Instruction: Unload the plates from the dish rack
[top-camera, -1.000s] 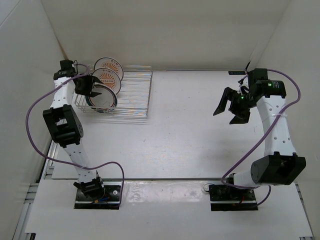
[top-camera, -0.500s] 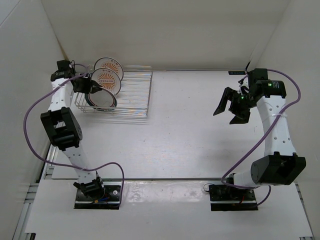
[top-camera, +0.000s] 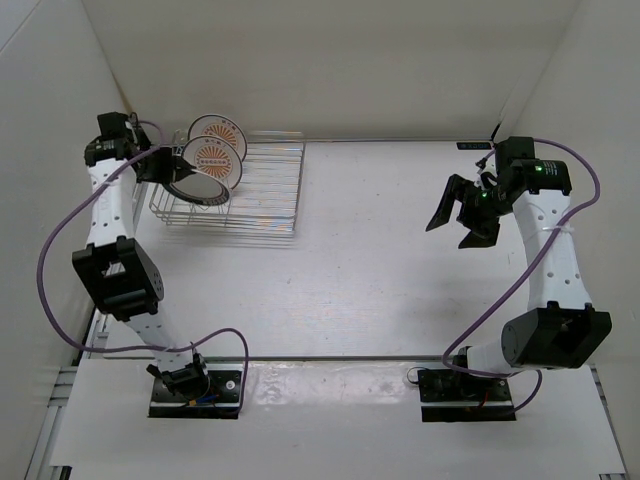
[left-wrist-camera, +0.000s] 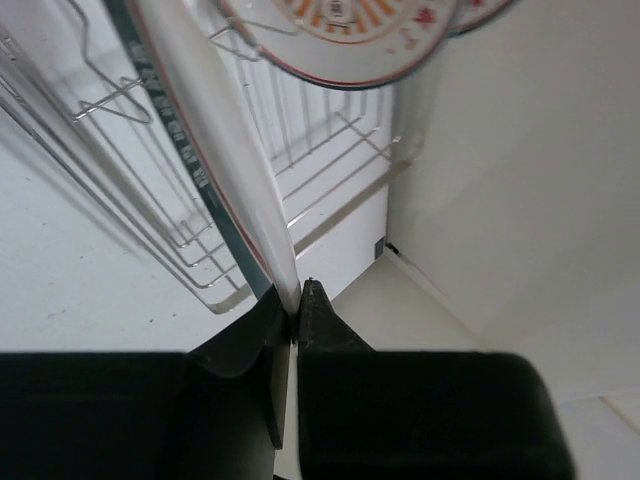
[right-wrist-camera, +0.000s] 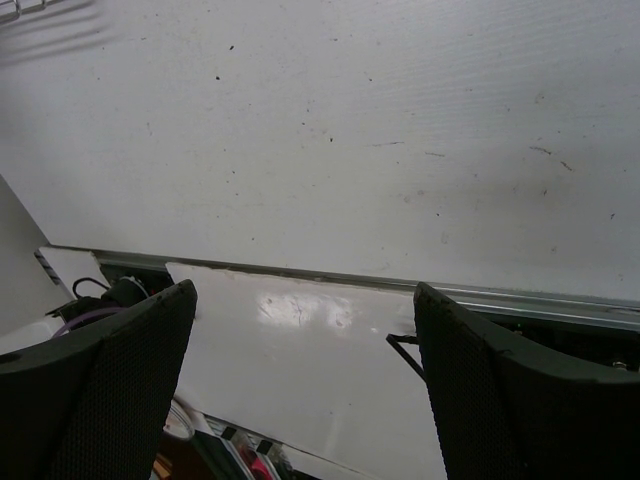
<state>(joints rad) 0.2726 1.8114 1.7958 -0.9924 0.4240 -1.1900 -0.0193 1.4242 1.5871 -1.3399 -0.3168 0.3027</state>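
Observation:
The plate swings back from the rack (top-camera: 272, 196) and down next, turning with my left gripper. The gripper then releases it on the table's bare patch by the rack's near bar (top-camera: 192, 306).
The silver wire dish rack (top-camera: 272, 196) stands at the table's far left. Two white plates with orange sunbursts (top-camera: 218, 129) (top-camera: 213, 158) stand upright in it. In front of them the plate with a pale centre and greenish striped rim (top-camera: 188, 182) is tilted, its left rim pinched by my left gripper (top-camera: 160, 166). In the left wrist view that plate (left-wrist-camera: 212, 135) runs edge-on down into the shut gripper (left-wrist-camera: 297, 300), with a sunburst plate (left-wrist-camera: 340, 30) and rack wires (left-wrist-camera: 330, 150) behind. My right gripper (top-camera: 458, 214) (right-wrist-camera: 303, 295) hangs open over the right side of the table, holding nothing.
White walls close in the table at the back and left, and the rack sits close to that corner (left-wrist-camera: 385, 248). The left arm's purple cable (top-camera: 55, 235) loops beside the left wall. The table's near edge, with a metal rail (right-wrist-camera: 520, 300), lies below the right gripper.
My left gripper closed on the greenish-rimmed plate's rim and drew back toward the far left corner, shifting the plate up and left in the rack. The right arm has not moved.

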